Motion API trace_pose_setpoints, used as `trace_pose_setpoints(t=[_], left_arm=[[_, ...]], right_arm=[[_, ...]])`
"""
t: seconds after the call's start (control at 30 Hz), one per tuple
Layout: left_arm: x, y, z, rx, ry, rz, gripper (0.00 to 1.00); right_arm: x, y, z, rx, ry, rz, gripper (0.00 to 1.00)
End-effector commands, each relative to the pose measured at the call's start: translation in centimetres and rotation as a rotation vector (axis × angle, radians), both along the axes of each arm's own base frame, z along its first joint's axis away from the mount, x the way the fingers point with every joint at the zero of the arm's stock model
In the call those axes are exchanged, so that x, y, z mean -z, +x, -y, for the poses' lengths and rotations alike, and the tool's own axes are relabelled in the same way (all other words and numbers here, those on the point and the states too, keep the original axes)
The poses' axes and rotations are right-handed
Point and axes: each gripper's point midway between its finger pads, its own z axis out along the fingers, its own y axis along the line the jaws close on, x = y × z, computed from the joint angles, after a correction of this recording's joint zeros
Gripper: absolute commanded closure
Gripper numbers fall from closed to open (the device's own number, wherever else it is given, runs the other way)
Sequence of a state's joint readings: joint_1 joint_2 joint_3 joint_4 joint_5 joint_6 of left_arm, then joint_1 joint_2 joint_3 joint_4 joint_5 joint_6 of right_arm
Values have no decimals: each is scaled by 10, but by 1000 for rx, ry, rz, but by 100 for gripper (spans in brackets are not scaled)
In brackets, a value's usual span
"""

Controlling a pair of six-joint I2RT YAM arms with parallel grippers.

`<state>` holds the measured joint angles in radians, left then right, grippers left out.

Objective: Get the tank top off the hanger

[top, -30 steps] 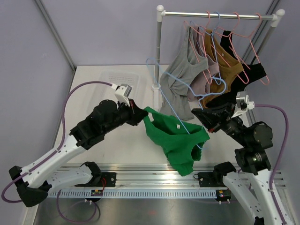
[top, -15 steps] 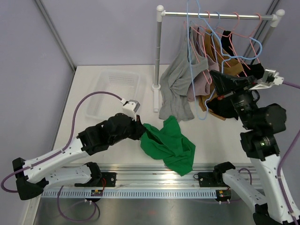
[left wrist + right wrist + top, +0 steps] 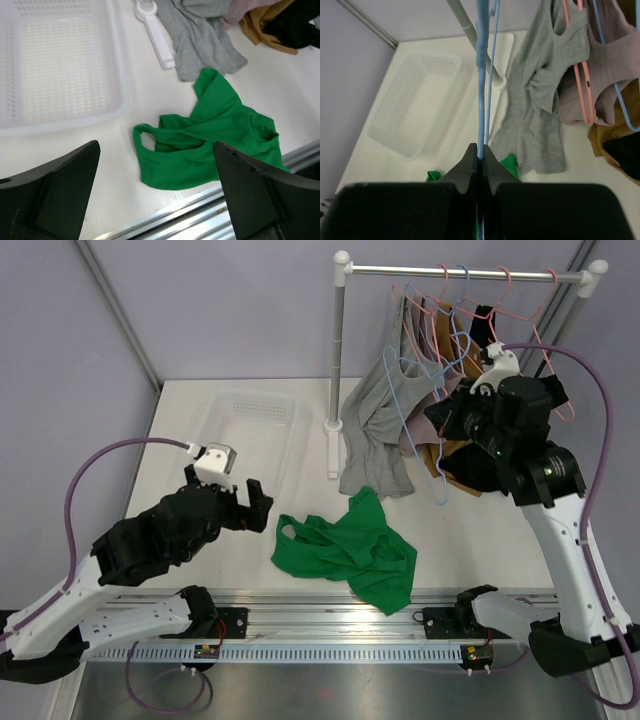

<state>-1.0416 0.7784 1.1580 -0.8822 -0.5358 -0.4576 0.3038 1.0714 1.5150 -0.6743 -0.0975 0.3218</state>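
My right gripper carries the hanger outward next, hooks it over the empty part of the rack's bar [image 3: 394,271] beside the rack's post and releases it. That outward part of the bar is bare.
The green tank top [image 3: 345,545] lies crumpled on the table near the front rail, free of any hanger; it also fills the middle of the left wrist view [image 3: 200,145]. My left gripper [image 3: 258,508] is open just left of it, its wide-apart fingers framing the cloth without touching it [image 3: 155,145]. My right gripper [image 3: 450,425] is raised beside the rack and shut on the bare blue hanger [image 3: 481,75], whose wire runs up from the closed jaws [image 3: 481,147]. Green scraps of the tank top [image 3: 509,164] show far below.
A white perforated basket [image 3: 250,425] sits at the back left of the table. The clothes rack's post [image 3: 340,360] stands mid-table, its base [image 3: 155,32] on the tabletop. Grey [image 3: 375,430], mauve, brown and black tops hang on pink and blue hangers, right beside my right arm.
My left gripper opened, let the green tank top drop onto the table, and drew back to the left. My right gripper carried the emptied blue hanger up toward the rack.
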Motion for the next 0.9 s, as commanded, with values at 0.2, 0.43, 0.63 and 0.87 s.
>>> trace_pose_setpoints(t=[0.2,0.43,0.63,0.87], left_arm=[[33,5,-31,-70,113,63,1],[45,5,-35,-83,157,36,1],[48,7,-28,-43,114,12,1],[52,10,-27,-43,115,-10,1]], right_arm=[[-25,83,-7,59,-123,31,100],[-50,137,-22,47,-168,60,100],[-57,172,-28,58,-207,83,100],[-28,218,-32,98,-265,71,100]])
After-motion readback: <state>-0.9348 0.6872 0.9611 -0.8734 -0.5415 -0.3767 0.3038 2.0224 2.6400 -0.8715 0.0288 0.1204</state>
